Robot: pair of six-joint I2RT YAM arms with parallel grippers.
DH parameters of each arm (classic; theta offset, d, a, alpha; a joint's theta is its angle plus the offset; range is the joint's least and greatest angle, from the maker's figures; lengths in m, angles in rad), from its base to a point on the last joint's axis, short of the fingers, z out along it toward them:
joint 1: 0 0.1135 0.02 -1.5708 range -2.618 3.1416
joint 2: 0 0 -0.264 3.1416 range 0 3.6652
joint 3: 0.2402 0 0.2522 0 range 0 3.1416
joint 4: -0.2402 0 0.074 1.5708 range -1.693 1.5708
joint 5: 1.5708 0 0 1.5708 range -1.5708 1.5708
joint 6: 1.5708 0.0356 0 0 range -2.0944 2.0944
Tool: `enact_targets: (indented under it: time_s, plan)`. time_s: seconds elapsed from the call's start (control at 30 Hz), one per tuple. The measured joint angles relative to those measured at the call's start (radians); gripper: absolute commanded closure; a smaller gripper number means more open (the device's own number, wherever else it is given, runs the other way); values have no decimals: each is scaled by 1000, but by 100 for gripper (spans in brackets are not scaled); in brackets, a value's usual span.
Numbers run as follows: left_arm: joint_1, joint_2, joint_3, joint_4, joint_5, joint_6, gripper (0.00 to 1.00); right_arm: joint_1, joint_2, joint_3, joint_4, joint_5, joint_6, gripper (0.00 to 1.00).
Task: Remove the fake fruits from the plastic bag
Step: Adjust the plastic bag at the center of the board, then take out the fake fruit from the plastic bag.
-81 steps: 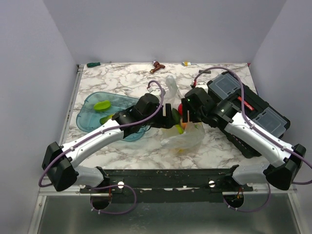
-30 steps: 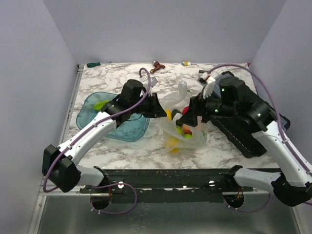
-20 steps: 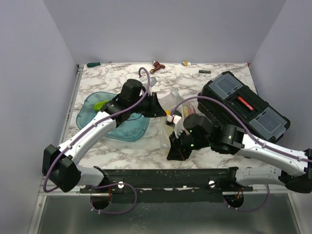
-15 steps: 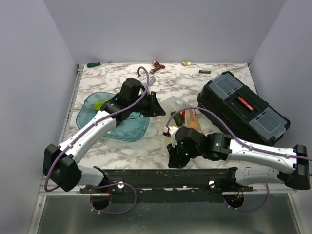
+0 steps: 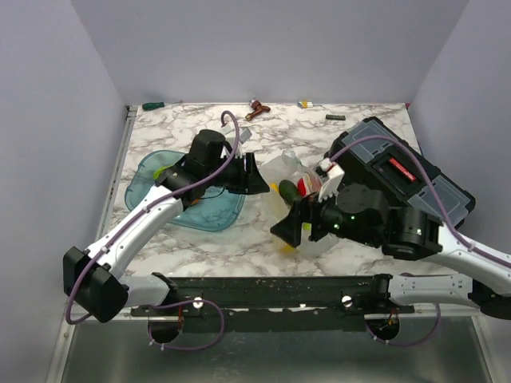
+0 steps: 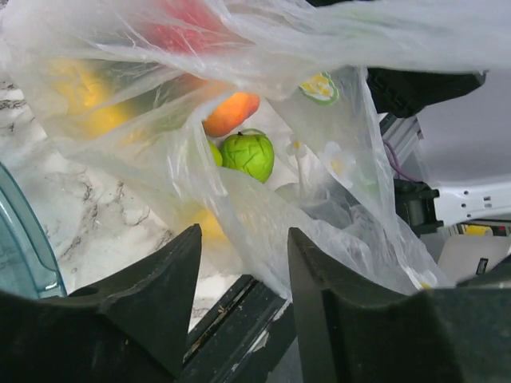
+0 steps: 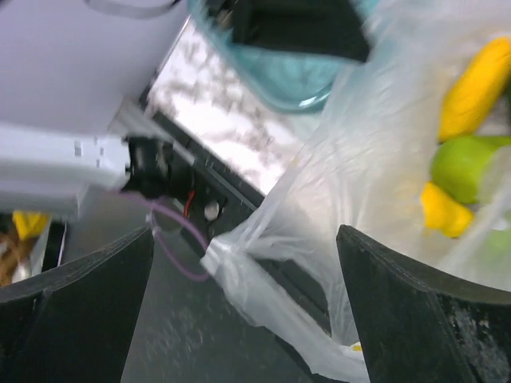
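Note:
The open fingers point past the fruits, so my right gripper next needs to move outward, then turn its fingers down onto the bag's upper edge.
The plastic bag (image 5: 307,203) lies crumpled mid-table between my two grippers. Fake fruits show through it: a green one (image 6: 249,153), an orange one (image 6: 230,113), a red one (image 6: 180,32) and yellow ones (image 7: 477,80). My left gripper (image 5: 257,182) points at the bag's left side. Its jaws (image 6: 243,231) stand apart, with a fold of bag film hanging loose by the right finger. My right gripper (image 5: 287,230) sits at the bag's near-left corner. It is wide open (image 7: 246,235), with a bunched bag corner (image 7: 239,267) lying in the gap and neither finger touching it.
A teal tray (image 5: 156,203) lies left of the bag with a lime-green fruit (image 5: 164,171) in it, under the left arm. A black toolbox (image 5: 415,171) fills the right side. A green-handled screwdriver (image 5: 153,104) and a brown tool (image 5: 257,106) lie along the back edge.
The right arm has come up from the table's near edge to the bag's near-left corner, and its jaws now stand wide open. The left jaws have parted and the arm has shifted slightly left.

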Motion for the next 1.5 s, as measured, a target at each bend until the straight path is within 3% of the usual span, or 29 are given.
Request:
enact_targets:
  time_s: [0.23,0.4,0.5,0.67,0.8,0.87,0.93,1.13,1.5]
  plan:
    - [0,-129,3,-79,-3,46,44,0,43,122,-209,305,119,0]
    - [-1,-218,23,-139,-2,56,34,0,131,145,-344,448,208,1]
    - [-42,-257,40,-133,4,50,32,0,161,145,-399,508,234,22]
    - [-195,-269,51,-50,-3,42,32,-9,194,109,-415,572,240,28]
    - [-248,-228,51,27,-31,25,34,-70,200,26,-370,562,196,55]
    - [-265,-194,50,60,-68,14,34,-112,203,-15,-342,554,175,81]
    - [-274,-175,23,113,-103,-6,33,-145,204,-47,-327,544,155,97]
    - [-297,-150,-101,270,-165,-73,36,-156,166,-58,-266,488,105,99]
    - [-317,19,-95,393,-209,-95,51,-158,25,-49,-164,403,39,99]
